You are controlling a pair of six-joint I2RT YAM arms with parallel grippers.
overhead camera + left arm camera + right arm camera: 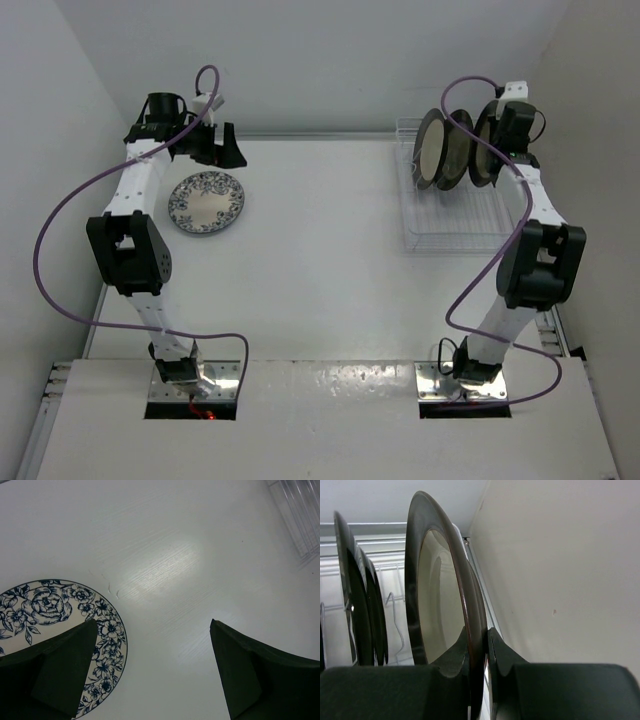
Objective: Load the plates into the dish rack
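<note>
The right gripper brings the held plate left in the top view and down into the gap beside the standing plates next, since the rack's wires there are free.
A white plate with a blue floral rim (206,202) (50,607) lies flat on the table at the far left. My left gripper (218,152) (152,622) hovers open just beyond its far-right edge, holding nothing; one finger (65,670) covers part of the rim. The dish rack (455,225) (395,610) stands at the far right. Two dark-rimmed plates (440,150) (355,590) stand upright in it. My right gripper (503,128) (479,635) is shut on the rim of a third dark-rimmed, cream-centred plate (484,135) (435,595), held upright over the rack's right side.
The right side wall (560,570) is close beside the held plate and the rack. The back wall runs just behind both grippers. A corner of the rack (300,515) shows at the top right of the left wrist view. Purple cables loop from both arms.
</note>
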